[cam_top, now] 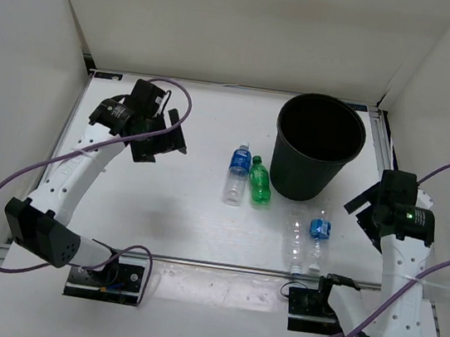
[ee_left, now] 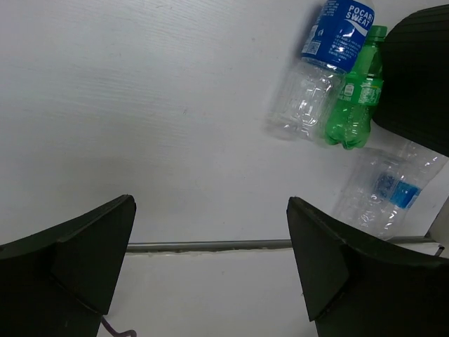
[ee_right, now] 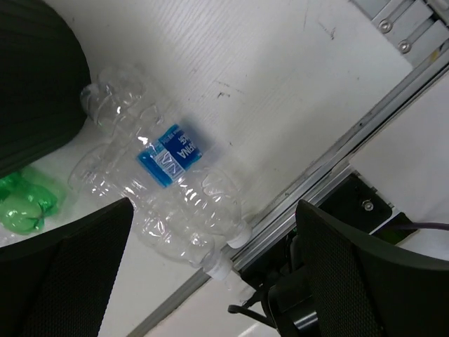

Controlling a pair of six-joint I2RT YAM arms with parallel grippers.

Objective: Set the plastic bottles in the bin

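The front labelled bottle lies nearer my right gripper than the plain one, so that gripper should next go left in the top view, down onto the front bottle's blue label (cam_top: 320, 229) (ee_right: 170, 154).
The black bin (cam_top: 304, 175) stands upright at the back right. A clear blue-labelled bottle (cam_top: 237, 173) and a green bottle (cam_top: 260, 182) lie side by side to its left. Two more clear bottles lie in front of it, one plain (cam_top: 295, 239) and one blue-labelled (cam_top: 319, 234). My left gripper (cam_top: 160, 138) is open and empty at the back left, far from the bottles. My right gripper (cam_top: 368, 207) is open and empty, hovering to the right of the front pair. In the right wrist view the labelled bottle (ee_right: 172, 158) lies between my fingers (ee_right: 214, 210).
A metal rail (cam_top: 220, 263) runs across the near table edge, just in front of the front bottles' caps. White walls enclose the table on three sides. The left wrist view shows the blue-labelled bottle (ee_left: 319, 70), the green bottle (ee_left: 354, 98) and the bin (ee_left: 417, 77).
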